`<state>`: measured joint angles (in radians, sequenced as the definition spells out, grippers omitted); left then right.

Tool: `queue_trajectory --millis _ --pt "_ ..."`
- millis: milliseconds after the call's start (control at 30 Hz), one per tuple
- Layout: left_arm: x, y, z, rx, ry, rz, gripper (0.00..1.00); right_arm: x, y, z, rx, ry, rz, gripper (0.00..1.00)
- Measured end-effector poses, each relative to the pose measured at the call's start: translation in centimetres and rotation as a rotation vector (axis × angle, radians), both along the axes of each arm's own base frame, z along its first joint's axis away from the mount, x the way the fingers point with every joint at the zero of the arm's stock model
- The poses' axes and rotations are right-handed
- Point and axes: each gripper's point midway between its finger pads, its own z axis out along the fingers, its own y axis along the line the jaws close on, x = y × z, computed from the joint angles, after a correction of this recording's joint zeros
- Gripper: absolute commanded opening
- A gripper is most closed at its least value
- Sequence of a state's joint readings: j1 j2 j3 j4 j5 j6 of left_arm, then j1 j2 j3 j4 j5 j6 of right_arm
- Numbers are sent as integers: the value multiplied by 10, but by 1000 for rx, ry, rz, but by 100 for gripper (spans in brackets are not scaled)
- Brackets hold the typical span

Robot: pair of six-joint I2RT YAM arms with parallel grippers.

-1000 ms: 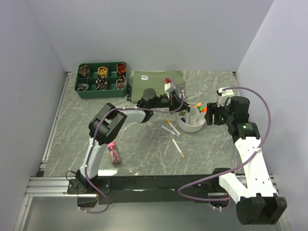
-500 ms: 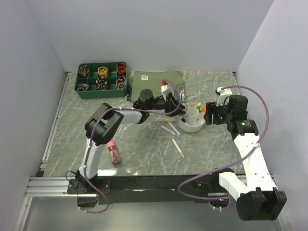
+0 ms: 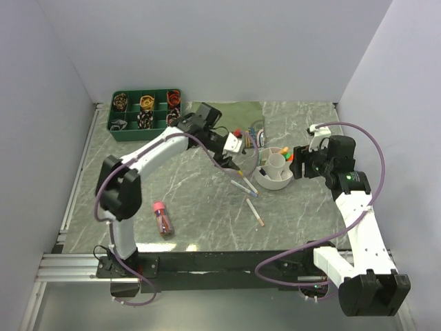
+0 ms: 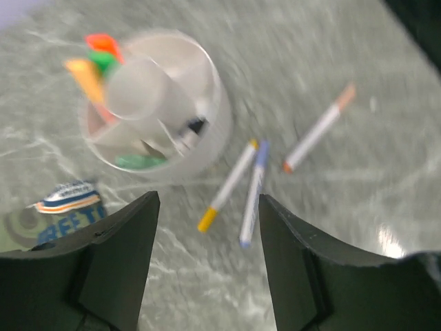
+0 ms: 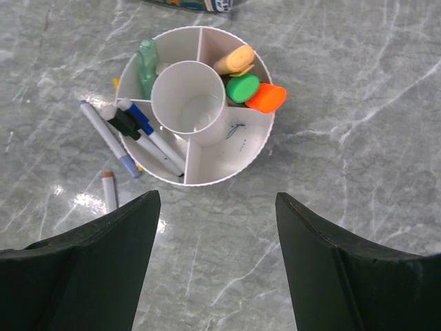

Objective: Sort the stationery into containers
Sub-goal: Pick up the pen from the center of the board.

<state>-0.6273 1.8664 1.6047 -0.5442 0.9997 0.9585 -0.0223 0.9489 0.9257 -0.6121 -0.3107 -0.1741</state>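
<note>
The left gripper will next move back, turn and go down onto the orange-capped pen's white body [image 3: 254,211] [image 4: 315,134], because that pen lies slanted to the gripper's open fingers.
The white round organiser [image 3: 274,181] [image 5: 234,155] [image 4: 207,131] holds orange, green and yellow highlighters and black and blue markers in its ring compartments. Its central cup looks bare. On the table to its left lie a yellow-capped pen [image 4: 227,186], a blue-capped pen [image 4: 253,193] [image 5: 107,138] and an orange-capped pen [image 4: 318,127] [image 3: 255,212]. A pink-capped clear tube [image 3: 162,218] lies far to the left. My left gripper [image 3: 233,162] [image 4: 207,207] hovers open over the loose pens, holding nothing. The right gripper [image 3: 303,164] [image 5: 217,207] waits open just right of the organiser.
A green compartment tray [image 3: 145,114] with small items stands at the back left. The olive cloth [image 3: 227,110] lies behind the organiser, with a colourful print near its edge. Grey walls close in on both sides.
The left gripper went from shut to open and pulled back left from the organiser, its arm swinging out towards the tray. The right arm stayed still.
</note>
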Motion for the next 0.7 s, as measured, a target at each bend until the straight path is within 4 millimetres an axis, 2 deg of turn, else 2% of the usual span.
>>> queue_trajectory --millis 67,167,233,300,367,500,600,700 --pt "0 3 -17 70 -65 -75 65 -1 3 2 14 -3 14 76" --pt "-14 13 -65 211 -102 -200 66 1 7 12 35 -21 24 76" --pt "-30 17 -94 291 -112 -295 65 3 9 26 50 -50 23 75" --pt "-48 15 -112 335 -136 -391 65 4 11 46 66 -90 21 75" --pt "-63 11 -122 355 -165 -472 64 3 14 67 88 -129 20 74" --pt "-84 -5 -127 349 -206 -561 62 -4 19 98 138 -184 19 74" --pt "-88 -18 -131 336 -222 -580 61 -9 21 103 161 -183 15 74" --pt "-87 -30 -140 331 -223 -581 58 -12 22 98 174 -152 9 73"
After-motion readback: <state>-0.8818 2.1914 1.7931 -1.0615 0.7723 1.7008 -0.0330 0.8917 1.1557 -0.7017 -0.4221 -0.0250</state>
